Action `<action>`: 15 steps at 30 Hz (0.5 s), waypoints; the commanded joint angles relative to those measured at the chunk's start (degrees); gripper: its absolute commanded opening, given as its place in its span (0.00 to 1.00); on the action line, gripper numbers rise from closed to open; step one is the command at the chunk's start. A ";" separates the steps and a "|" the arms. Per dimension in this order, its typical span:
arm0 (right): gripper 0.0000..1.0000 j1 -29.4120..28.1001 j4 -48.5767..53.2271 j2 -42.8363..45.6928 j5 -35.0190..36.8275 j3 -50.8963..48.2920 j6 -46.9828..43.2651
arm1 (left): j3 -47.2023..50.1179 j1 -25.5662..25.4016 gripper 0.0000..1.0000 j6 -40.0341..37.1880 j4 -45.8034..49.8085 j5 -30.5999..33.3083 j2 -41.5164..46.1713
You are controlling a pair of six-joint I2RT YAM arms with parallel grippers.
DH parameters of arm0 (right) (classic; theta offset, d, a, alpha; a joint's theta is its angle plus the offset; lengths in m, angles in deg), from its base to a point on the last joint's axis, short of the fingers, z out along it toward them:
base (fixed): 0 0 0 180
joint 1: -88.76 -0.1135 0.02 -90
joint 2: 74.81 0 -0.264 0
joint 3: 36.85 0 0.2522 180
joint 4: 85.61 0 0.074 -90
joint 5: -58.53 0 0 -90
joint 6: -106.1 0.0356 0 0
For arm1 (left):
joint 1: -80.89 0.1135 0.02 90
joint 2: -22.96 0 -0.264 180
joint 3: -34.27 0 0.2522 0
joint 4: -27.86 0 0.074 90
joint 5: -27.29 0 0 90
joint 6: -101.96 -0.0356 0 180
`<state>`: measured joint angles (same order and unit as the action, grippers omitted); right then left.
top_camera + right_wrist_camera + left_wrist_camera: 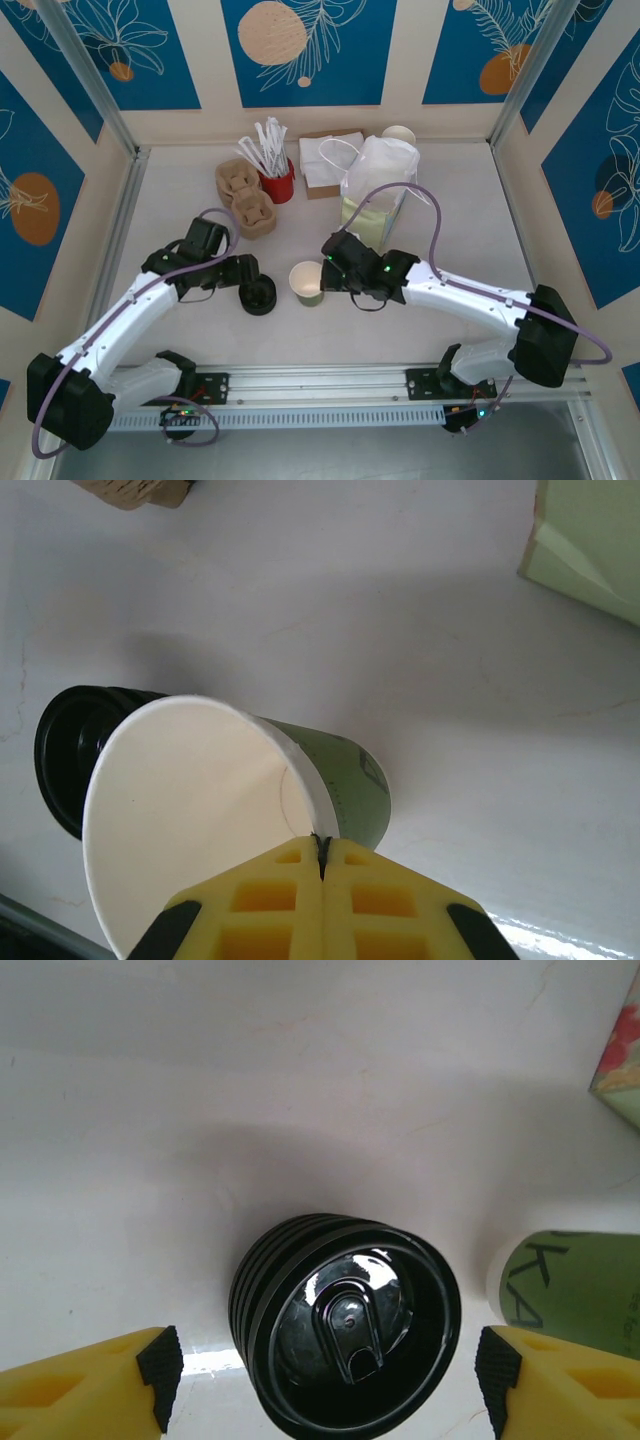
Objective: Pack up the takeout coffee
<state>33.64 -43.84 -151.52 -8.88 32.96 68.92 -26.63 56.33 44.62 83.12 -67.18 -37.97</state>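
My right gripper will next lower the lidless cup straight down onto the clear tabletop below, beside the stack of black lids, and release the cup's rim.
The takeout coffee cup [306, 283] hangs upright and lidless just above mid-table, cream inside with a green wall [345, 780]. My right gripper [337, 272] is shut on the cup's rim, its yellow fingers pinched together over the wall [322, 848]. Left of the cup sits a low stack of black lids [259, 295]. My left gripper [328, 1365] hangs over that stack, open, with one fingertip on each side of the top lid [345, 1335] and not touching it. The cup's green side [575, 1285] shows at the right of the left wrist view.
At the back stand a cardboard two-cup carrier [245, 200], a red cup of white utensils [277, 180], a napkin box [325, 160], a plastic bag [378, 190] and a stack of cups [398, 135]. Walls close in on three sides.
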 commanded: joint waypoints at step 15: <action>0.10 1.06 -1.25 -5.82 0.10 2.41 1.31 | 4.48 -0.93 0.70 1.35 -1.83 -1.95 0.26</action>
<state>34.45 -44.58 -156.57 -8.97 34.95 68.81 -22.87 56.07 45.11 82.46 -68.06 -37.86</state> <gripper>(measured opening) 0.068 0.711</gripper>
